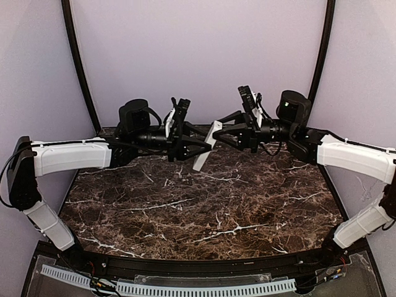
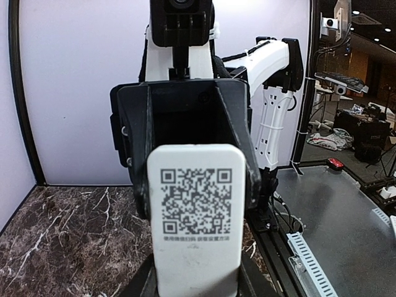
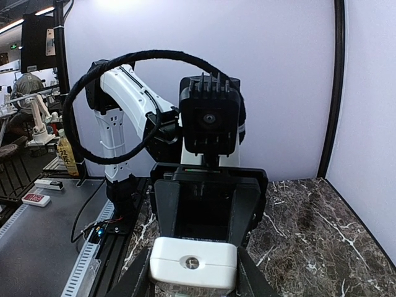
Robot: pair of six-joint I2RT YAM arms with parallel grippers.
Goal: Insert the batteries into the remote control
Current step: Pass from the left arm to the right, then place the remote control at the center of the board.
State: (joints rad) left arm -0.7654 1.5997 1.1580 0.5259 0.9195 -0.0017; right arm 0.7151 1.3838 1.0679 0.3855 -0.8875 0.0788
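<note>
The remote control [image 1: 206, 146] should go on the middle of the marble table next, because that spot is empty. My right gripper will tilt downward and go down to release it there.
The remote control [image 1: 206, 146], a slim white bar, hangs tilted in mid-air above the back of the marble table, between both grippers. My left gripper [image 1: 195, 147] is shut on its lower part. In the left wrist view the remote control [image 2: 195, 204] shows its back with a QR code, and its sides sit in my left gripper [image 2: 195, 286]. My right gripper [image 1: 218, 132] is shut on the upper end. In the right wrist view the remote control [image 3: 193, 263] shows that end with a small round lens, pinched in my right gripper [image 3: 193, 279]. The batteries are out of view.
The dark marble table [image 1: 204, 204] lies under both arms. Purple walls and black posts [image 1: 79, 68] close in the back and sides. A white slotted cable duct [image 1: 185, 288] runs along the near edge. The two grippers face each other closely.
</note>
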